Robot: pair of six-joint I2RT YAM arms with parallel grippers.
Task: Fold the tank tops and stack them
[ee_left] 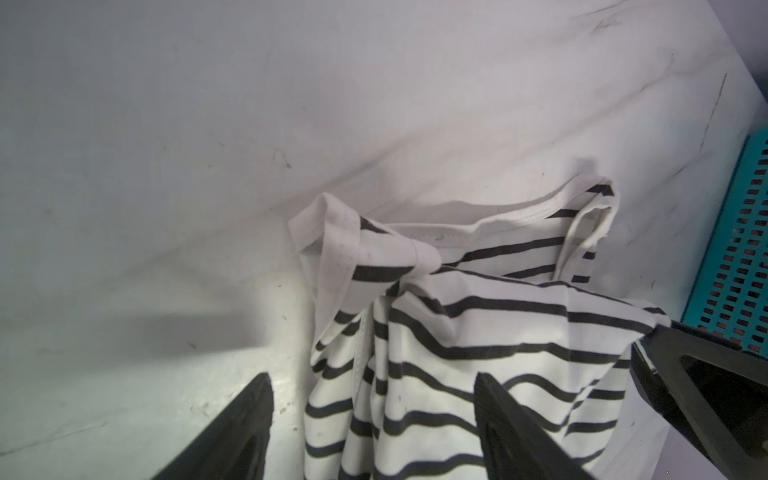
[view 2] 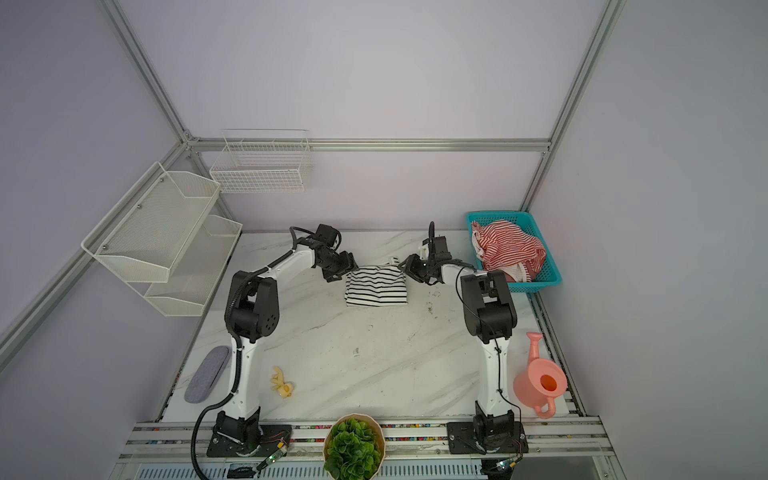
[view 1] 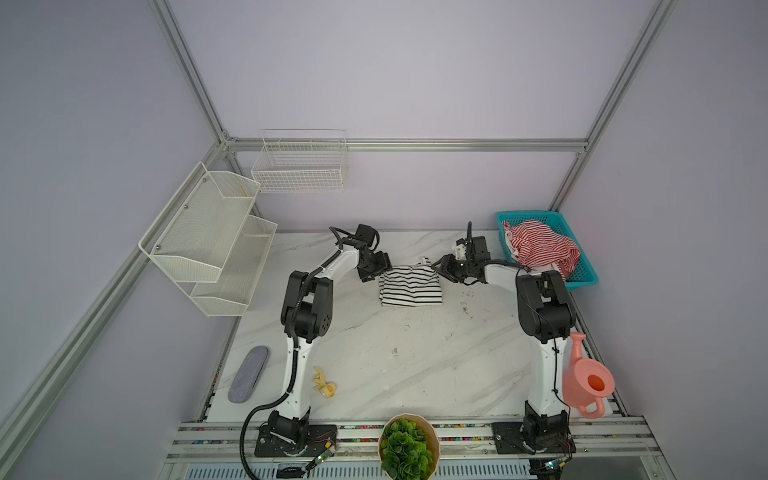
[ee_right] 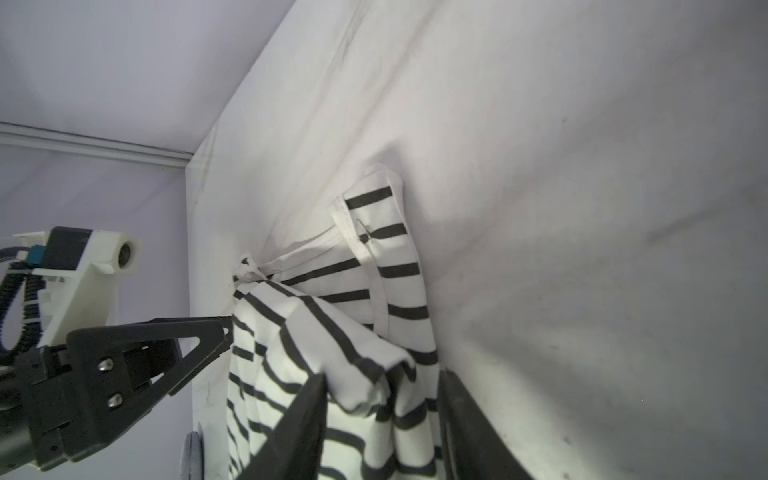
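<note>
My left gripper moves down onto the bunched fold at the tank top's far corner away from the basket next. It closes there, as its spread fingers straddle loose cloth.
A black-and-white striped tank top [view 1: 410,286] [view 2: 376,286] lies folded on the marble table toward the back middle. My left gripper [view 1: 376,270] [ee_left: 374,399] is at its left far corner. It is open, with loose striped cloth [ee_left: 415,353] between the spread fingers. My right gripper [view 1: 440,268] [ee_right: 380,415] is at the right far corner. Its jaws stand partly apart with bunched cloth [ee_right: 365,332] between them. A red-and-white striped tank top [view 1: 538,247] [view 2: 507,247] lies crumpled in the teal basket [view 1: 582,283].
A pink watering can [view 1: 586,382] stands at the right edge by the right arm. A potted plant [view 1: 409,449] sits at the front middle. A yellow toy [view 1: 324,384] and a grey oval pad [view 1: 248,374] lie front left. White mesh shelves [view 1: 208,241] and a wire basket [view 1: 299,166] hang on the walls.
</note>
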